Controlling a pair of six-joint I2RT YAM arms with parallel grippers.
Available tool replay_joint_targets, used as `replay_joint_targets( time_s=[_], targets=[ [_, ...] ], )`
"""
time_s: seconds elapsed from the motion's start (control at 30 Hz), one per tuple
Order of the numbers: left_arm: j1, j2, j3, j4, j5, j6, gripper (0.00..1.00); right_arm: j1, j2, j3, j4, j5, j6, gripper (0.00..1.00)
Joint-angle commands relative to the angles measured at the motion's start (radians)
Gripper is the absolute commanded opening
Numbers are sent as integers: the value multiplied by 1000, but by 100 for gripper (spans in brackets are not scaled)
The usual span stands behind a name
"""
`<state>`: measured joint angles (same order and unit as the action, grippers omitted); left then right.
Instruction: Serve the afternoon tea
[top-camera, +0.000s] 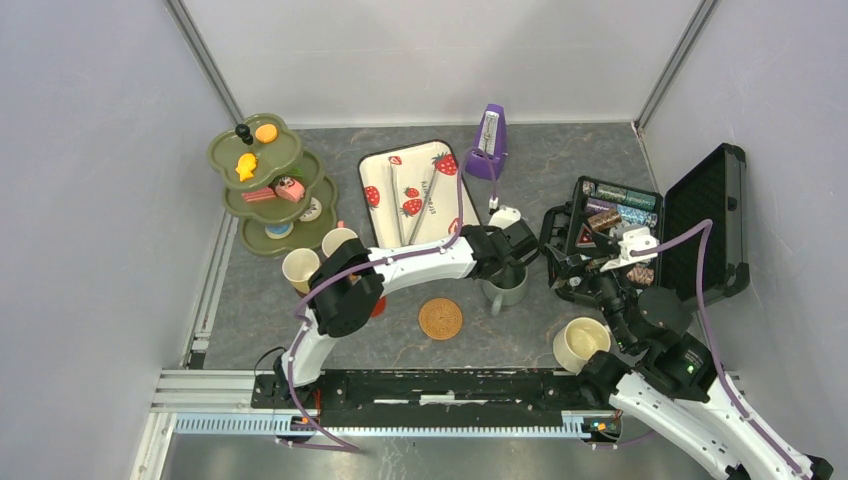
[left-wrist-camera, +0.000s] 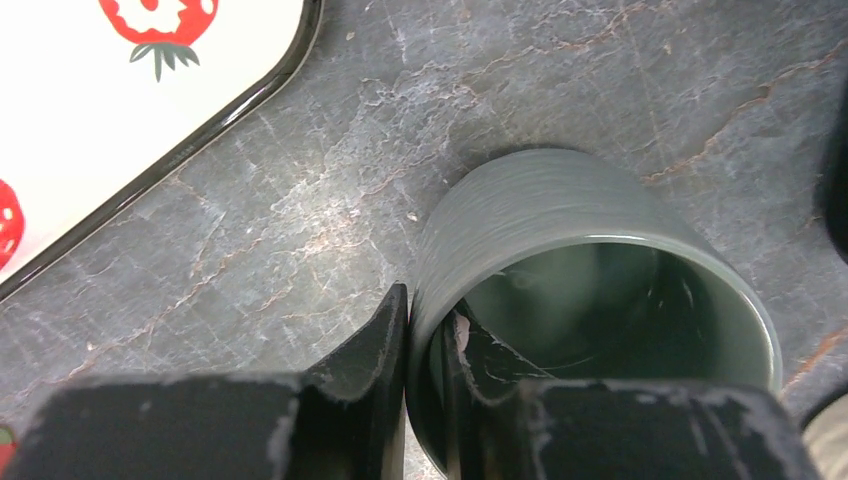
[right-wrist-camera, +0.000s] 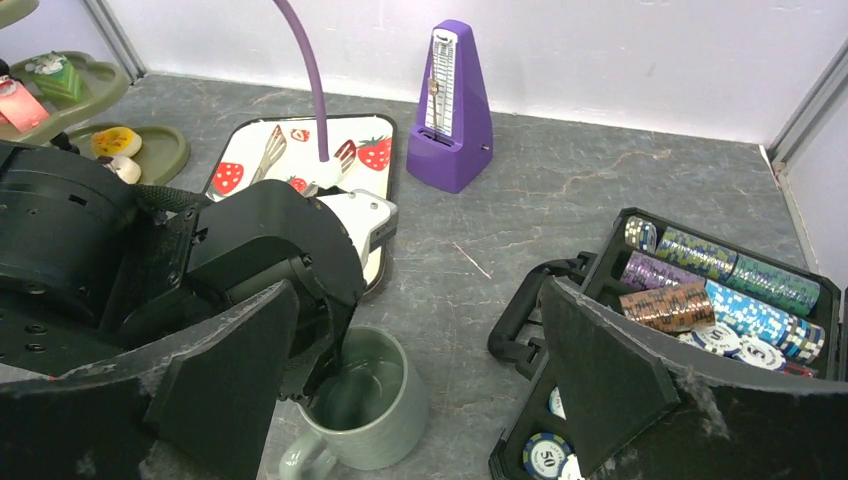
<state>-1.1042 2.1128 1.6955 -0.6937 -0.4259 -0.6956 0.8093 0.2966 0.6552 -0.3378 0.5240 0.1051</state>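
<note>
I will lift the mug off the bare table with my left gripper, carry it over to the red coaster (top-camera: 378, 306) on its left in the top view, lower and release it.
My left gripper (top-camera: 503, 266) is shut on the wall of the grey-green mug (top-camera: 508, 287), which stands on the table. In the left wrist view, one finger (left-wrist-camera: 375, 340) is outside the mug (left-wrist-camera: 560, 210) and the other is inside. My right gripper (top-camera: 566, 268) is open and empty just right of that mug; in the right wrist view the gripper (right-wrist-camera: 415, 385) frames the mug (right-wrist-camera: 385, 410). A cream mug (top-camera: 581, 342) stands near the right arm. The yellow mug (top-camera: 300, 268) and pink mug (top-camera: 338, 240) stand by the olive tiered stand (top-camera: 262, 190), which holds pastries (top-camera: 246, 165). A brown coaster (top-camera: 440, 318) lies at the front centre.
A strawberry tray (top-camera: 372, 170) with cutlery lies behind the left arm. The purple metronome (top-camera: 490, 140) stands at the back. The open black case (top-camera: 700, 215) of chips sits at the right, close to my right gripper. A red coaster (top-camera: 378, 306) peeks from under the left arm.
</note>
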Motion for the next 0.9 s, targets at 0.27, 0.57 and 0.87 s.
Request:
replay_joint_targets(
  time_s=[0.27, 0.57, 0.87],
  targets=[
    [-13, 6, 172, -141, -79, 46, 2, -1, 33, -4, 25, -33, -74, 98],
    [13, -216, 62, -218, -183, 109, 2, -1, 79, -33, 53, -24, -38, 98],
    [122, -618, -387, -234, -206, 15, 2, -1, 156, -25, 81, -4, -51, 98]
  ],
)
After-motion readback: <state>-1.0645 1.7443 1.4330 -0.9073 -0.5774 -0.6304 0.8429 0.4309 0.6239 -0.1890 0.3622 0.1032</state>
